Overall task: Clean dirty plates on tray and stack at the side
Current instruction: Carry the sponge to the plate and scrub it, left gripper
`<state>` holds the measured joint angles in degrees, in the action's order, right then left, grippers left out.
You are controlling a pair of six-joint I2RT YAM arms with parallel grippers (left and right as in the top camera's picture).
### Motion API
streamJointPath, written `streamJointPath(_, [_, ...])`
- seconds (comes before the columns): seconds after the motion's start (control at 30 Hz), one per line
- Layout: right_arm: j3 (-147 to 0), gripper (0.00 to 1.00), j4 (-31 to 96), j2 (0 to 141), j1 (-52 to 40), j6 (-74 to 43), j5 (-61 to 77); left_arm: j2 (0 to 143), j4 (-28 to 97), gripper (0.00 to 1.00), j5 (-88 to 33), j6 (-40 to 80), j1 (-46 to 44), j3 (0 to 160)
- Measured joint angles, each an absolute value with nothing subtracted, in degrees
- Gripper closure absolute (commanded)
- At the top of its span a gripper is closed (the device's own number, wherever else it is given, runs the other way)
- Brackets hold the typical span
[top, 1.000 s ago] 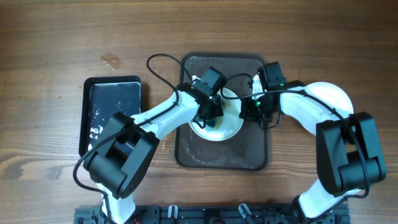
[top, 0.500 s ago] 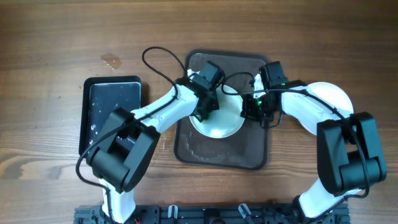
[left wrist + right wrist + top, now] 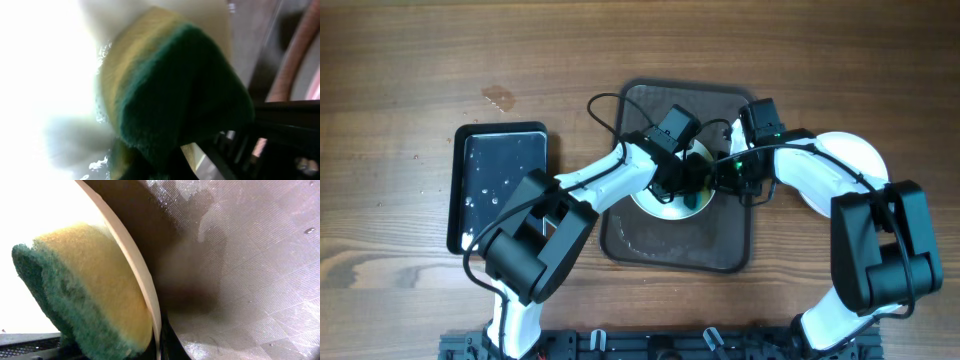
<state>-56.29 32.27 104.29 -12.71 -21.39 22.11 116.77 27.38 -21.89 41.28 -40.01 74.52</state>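
My left gripper rises off the plate next and carries the sponge over to that tray's middle, since the wet black tray stands empty.
A white plate lies on the dark brown tray at the table's middle. My left gripper is shut on a green and yellow sponge and presses it on the plate's right part; the sponge fills the left wrist view. My right gripper is shut on the plate's right rim, with the sponge just beside it. A clean white plate lies on the table at the right, partly under my right arm.
A black tray with water drops sits on the table at the left. A small wet spot marks the wood at the upper left. Cables loop above the brown tray.
My left gripper has swept the sponge from the plate's left side across to its right side, near the right gripper. The right arm has held still.
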Motion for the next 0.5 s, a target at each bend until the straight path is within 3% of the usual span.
streamJointPath(0.3, [-56.29,0.96,32.08,104.31,-13.8,-21.39,22.61,111.68,41.93,0.96,1.56,41.12,-34.3,74.13])
streamJointPath(0.5, [-56.29,0.96,32.05,104.36,-13.8,-21.39,22.74,109.97,42.48,0.96,4.62,41.06,-32.91,74.0])
